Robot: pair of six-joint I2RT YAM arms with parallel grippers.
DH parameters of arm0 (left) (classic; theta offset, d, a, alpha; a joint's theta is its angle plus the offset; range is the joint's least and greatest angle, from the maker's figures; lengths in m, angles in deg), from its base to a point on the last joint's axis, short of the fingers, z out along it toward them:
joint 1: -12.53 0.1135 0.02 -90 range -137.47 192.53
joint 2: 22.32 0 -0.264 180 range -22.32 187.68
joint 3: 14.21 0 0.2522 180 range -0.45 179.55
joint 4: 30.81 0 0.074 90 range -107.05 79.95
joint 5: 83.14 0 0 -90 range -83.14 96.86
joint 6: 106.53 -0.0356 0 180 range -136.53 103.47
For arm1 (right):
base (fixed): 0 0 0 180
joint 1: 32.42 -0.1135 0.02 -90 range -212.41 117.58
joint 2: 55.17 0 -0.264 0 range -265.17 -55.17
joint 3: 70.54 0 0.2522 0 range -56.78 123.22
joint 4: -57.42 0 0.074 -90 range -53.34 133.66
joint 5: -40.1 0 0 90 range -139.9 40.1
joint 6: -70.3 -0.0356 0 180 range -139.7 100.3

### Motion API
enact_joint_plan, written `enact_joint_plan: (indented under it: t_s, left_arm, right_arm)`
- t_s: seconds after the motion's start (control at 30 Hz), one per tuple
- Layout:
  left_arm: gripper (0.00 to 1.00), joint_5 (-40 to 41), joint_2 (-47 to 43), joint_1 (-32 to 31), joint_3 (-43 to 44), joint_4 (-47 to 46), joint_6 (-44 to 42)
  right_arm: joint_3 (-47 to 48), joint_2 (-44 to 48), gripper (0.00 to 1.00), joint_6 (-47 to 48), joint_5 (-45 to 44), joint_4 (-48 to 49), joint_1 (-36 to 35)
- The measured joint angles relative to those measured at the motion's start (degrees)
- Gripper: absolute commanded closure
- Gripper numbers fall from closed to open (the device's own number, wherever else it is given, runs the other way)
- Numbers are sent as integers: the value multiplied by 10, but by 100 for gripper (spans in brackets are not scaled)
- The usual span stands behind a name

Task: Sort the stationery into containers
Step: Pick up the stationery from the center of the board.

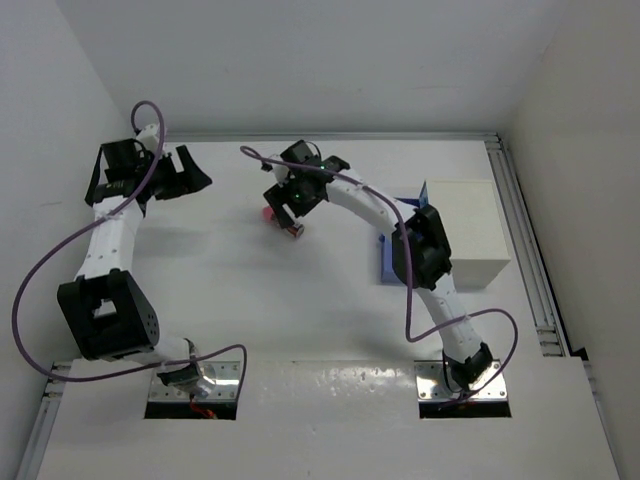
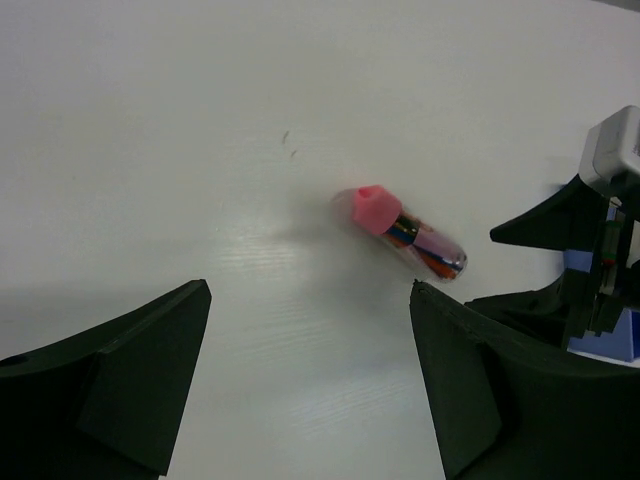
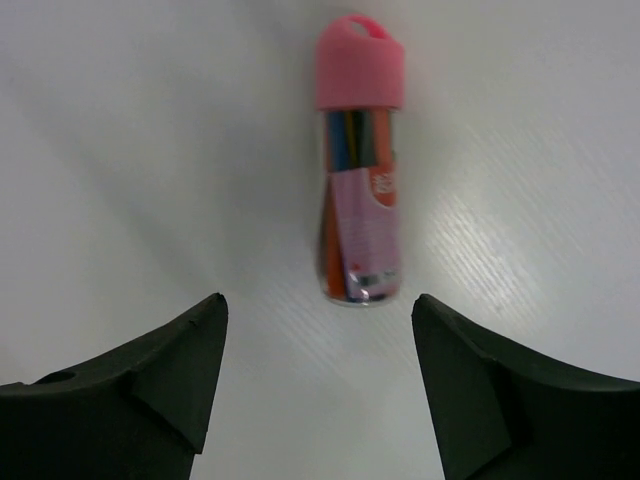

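Note:
I need to lower my right gripper next toward the pink cap until its open fingers straddle the clear tube's body.
A short clear cylinder with a pink cap (image 3: pixel 358 170), holding several coloured pieces, lies on its side on the white table. It also shows in the top view (image 1: pixel 280 222) and in the left wrist view (image 2: pixel 405 232). My right gripper (image 3: pixel 320 300) is open and hovers just above it, the tube's base between and ahead of the fingertips; the top view shows it too (image 1: pixel 285 207). My left gripper (image 2: pixel 310 290) is open and empty, well to the left (image 1: pixel 198 172). A blue drawer (image 1: pixel 388 262) lies beside the white cabinet (image 1: pixel 465 230), partly hidden by my right arm. The pink drawer is out of view.
A metal rail (image 1: pixel 528 250) runs along the table's right edge. Walls close in the table at the back and on both sides. My right gripper's body (image 2: pixel 590 260) shows at the right edge of the left wrist view.

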Motion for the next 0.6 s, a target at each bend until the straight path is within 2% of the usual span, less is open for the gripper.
enact_joint_plan:
  t_s: [0.17,0.4,0.6]
  left_arm:
    - [13,-3,-29,31,-36,18,-15]
    - [13,-23,-39,70,-44,23,-25]
    - [13,-42,-39,99,-44,34,-41]
  right_arm:
    - [15,-18,23,-16,0,32,-32]
    - [42,-75,19,-19,-24,81,-41]
    - [40,-96,22,-15,-49,122,-39]
